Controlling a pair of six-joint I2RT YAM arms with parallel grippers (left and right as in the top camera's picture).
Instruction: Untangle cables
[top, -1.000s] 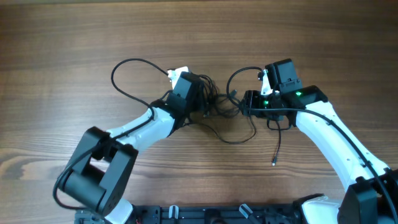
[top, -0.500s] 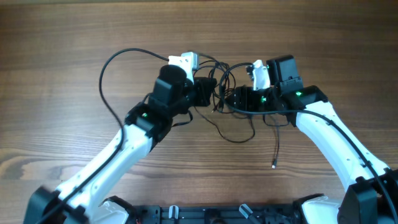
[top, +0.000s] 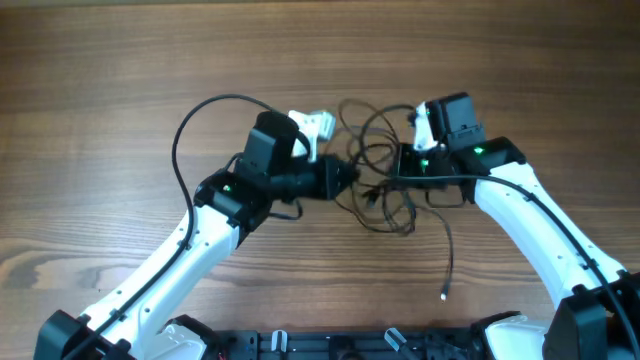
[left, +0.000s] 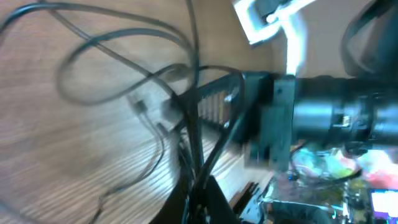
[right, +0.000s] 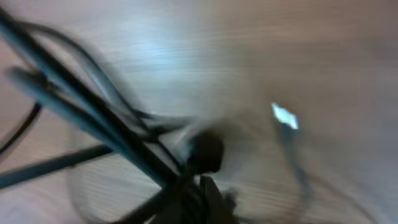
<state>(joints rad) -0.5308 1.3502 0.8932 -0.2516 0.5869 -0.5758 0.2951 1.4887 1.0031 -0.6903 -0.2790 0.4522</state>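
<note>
My left gripper's fingers nearly meet, so next it should pull toward the open tabletop to its left in the overhead view and let go of the strands.
The cables (top: 372, 132) form a tangle of thin black cords in the middle of the wooden table, between my two grippers. My left gripper (top: 350, 178) points right and is shut on strands at the tangle's left side. In the left wrist view those cords (left: 191, 134) run down into the closed jaws (left: 200, 196). My right gripper (top: 392, 168) points left, shut on strands at the tangle's right side. The right wrist view is blurred; taut cords (right: 93, 118) lead into its jaws (right: 199, 199). One long loop (top: 185, 130) arcs out to the left.
A loose cord end with a small plug (top: 444, 295) trails toward the table's front right; a silver plug (right: 285, 116) shows in the right wrist view. The two grippers stand close, nearly tip to tip. A black rail (top: 330, 340) runs along the front edge.
Both grippers have shut on strands of the tangle. The left arm swung up and turned to point right. The tangle shifted and spread, and the trailing plug end slid toward the front.
</note>
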